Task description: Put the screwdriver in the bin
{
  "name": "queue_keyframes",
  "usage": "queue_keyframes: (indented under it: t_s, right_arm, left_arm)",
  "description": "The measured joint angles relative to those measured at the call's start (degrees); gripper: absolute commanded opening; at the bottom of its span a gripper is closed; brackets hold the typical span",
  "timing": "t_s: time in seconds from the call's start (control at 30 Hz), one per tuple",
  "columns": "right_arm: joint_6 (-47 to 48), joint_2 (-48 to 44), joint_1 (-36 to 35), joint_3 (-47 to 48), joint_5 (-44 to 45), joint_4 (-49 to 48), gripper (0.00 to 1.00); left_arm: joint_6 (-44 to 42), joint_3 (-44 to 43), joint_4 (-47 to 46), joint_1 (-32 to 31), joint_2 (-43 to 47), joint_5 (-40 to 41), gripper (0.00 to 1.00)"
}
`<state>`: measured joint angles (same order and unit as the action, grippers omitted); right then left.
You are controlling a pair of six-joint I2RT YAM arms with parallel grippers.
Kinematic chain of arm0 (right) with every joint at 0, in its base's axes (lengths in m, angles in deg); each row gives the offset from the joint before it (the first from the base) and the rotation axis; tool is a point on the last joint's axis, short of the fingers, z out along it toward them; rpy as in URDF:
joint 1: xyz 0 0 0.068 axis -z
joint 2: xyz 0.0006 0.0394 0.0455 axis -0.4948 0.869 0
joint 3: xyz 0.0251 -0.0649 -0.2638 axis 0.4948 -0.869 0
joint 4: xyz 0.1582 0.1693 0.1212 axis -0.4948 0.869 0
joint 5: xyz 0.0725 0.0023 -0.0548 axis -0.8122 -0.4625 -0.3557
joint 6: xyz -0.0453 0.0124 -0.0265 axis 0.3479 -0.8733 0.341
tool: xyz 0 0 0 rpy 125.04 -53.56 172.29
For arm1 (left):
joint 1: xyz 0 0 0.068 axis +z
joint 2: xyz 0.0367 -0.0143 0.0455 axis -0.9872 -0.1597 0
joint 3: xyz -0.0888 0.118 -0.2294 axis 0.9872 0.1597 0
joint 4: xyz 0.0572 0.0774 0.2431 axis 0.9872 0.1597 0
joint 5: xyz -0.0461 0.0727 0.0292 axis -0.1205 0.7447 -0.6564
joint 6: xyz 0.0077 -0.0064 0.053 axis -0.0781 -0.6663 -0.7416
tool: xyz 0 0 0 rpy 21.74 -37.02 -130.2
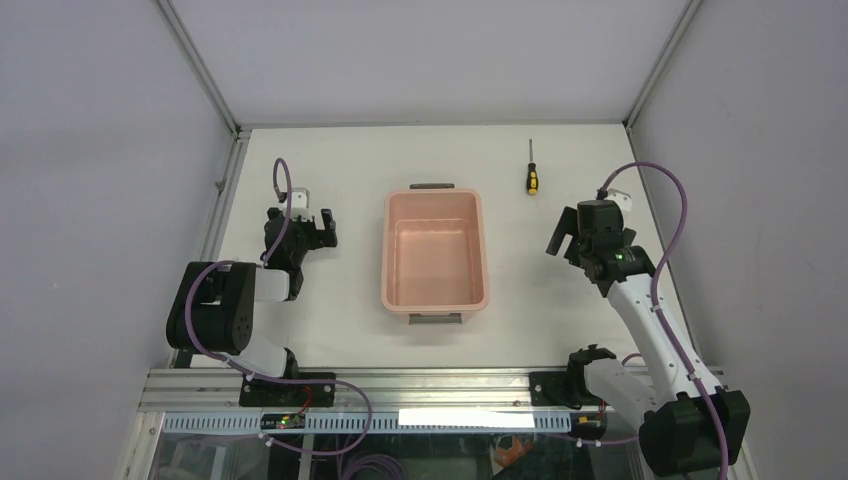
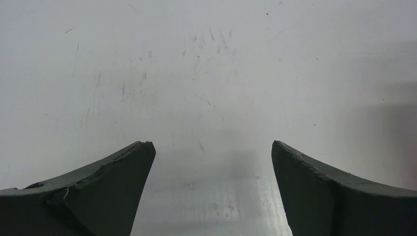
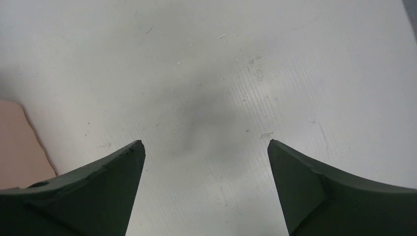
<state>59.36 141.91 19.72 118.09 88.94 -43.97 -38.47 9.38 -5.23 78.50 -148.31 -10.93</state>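
Note:
The robot's right gripper should next reach outward and to its left in the top view, where the screwdriver lies, and go down to grip the screwdriver's black-and-yellow handle.
The small screwdriver with a black-and-yellow handle lies on the white table at the back right, its thin shaft pointing away. The salmon-pink bin stands empty in the middle, with a dark grey handle at each short end. My right gripper is open and empty, right of the bin and nearer than the screwdriver. Its wrist view shows only bare table and a corner of the bin. My left gripper is open and empty, left of the bin; its wrist view shows only table.
Grey enclosure walls with metal corner posts surround the table on three sides. An aluminium rail runs along the near edge by the arm bases. Purple cables loop off both arms.

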Motion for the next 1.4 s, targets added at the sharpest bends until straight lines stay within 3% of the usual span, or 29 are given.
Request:
queue_keyframes:
  t_s: [0.23,0.37,0.6,0.63,1.0,1.23,1.4]
  right_arm:
    - [-0.2,0.3,0.0,0.4,-0.2,0.2,0.99]
    - [0.5,5.2,0.0,6.2,-1.2,1.5,0.99]
    - [3.7,28.2,0.8,30.6,-5.4,2.2,0.99]
    - [4.3,35.3,1.4,37.9,-6.6,2.7,0.99]
    - [7.3,72.7,3.4,71.6,-10.8,9.7,0.99]
    - [7.3,84.1,3.7,80.6,-10.8,14.2,0.87]
    - [7.4,86.2,4.1,80.5,-11.0,14.6,0.66]
  left_arm:
    - [0.0,0.0,0.0,0.0,0.0,0.0,0.99]
    - [0.0,0.0,0.0,0.0,0.0,0.0,0.99]
    - [0.0,0.0,0.0,0.0,0.0,0.0,0.99]
    - [0.0,0.0,0.0,0.0,0.0,0.0,0.99]
    - [0.0,0.0,0.0,0.0,0.0,0.0,0.99]
    - [0.0,0.0,0.0,0.0,0.0,0.0,0.99]
    - [0.0,0.0,0.0,0.0,0.0,0.0,0.99]
